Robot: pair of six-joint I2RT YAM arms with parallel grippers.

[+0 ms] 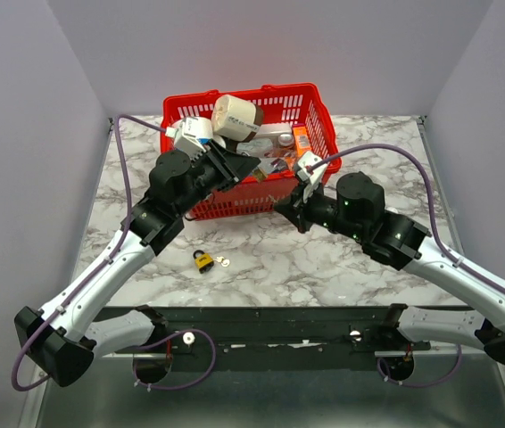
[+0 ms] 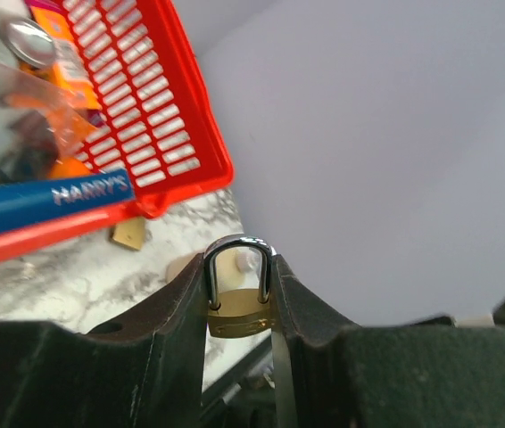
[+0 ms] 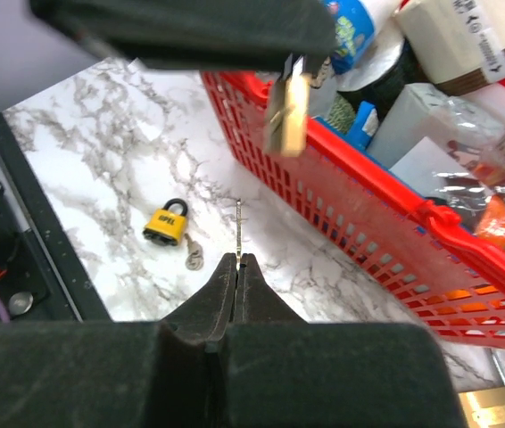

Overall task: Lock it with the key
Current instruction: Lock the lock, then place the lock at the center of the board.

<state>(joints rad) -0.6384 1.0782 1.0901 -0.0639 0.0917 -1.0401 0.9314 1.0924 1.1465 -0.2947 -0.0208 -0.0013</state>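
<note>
The brass padlock needs to go back and down to the bare marble (image 1: 246, 271) beside the yellow padlock's key, where my left gripper needs to release it, because that spot is clear.
My left gripper (image 2: 239, 267) is shut on a small brass padlock (image 2: 237, 312), its silver shackle sticking up between the fingers. In the right wrist view that brass padlock (image 3: 288, 111) hangs in the air in front of the red basket. My right gripper (image 3: 238, 260) is shut on a thin key (image 3: 238, 227), whose blade sticks out past the fingertips toward the padlock, still apart from it. From above, the left gripper (image 1: 254, 168) and the right gripper (image 1: 279, 207) face each other just in front of the basket.
The red basket (image 1: 315, 116) full of household items stands at the back. A yellow padlock (image 1: 202, 260) with its own key (image 1: 224, 261) lies on the marble table. Another brass padlock (image 2: 129, 234) lies by the basket's front.
</note>
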